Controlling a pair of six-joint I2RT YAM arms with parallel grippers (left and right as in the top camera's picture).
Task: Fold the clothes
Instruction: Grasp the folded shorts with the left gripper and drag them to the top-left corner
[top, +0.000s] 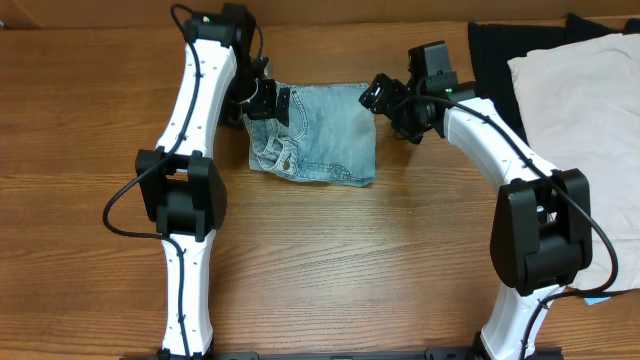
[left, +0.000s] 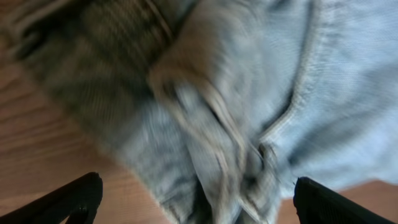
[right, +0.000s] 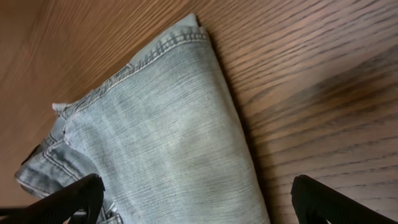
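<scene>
My left gripper moves down over the bunched denim folds of the shorts next and closes on the cloth, since the folds still lie below its spread fingers.
The faded light-blue denim shorts (top: 320, 135) lie folded into a compact bundle on the wooden table, between my two arms. My left gripper (top: 272, 100) hovers open over the shorts' upper left corner; the left wrist view shows blurred denim folds (left: 236, 112) between its spread fingers (left: 196, 202). My right gripper (top: 383, 95) is open at the shorts' upper right corner; the right wrist view shows smooth denim (right: 168, 143) and its stitched hem between the fingers (right: 196, 202). Neither gripper holds anything.
A cream-white garment (top: 580, 110) lies at the right edge on top of a black garment (top: 495, 50). Bare wood table (top: 350, 260) stretches in front of the shorts.
</scene>
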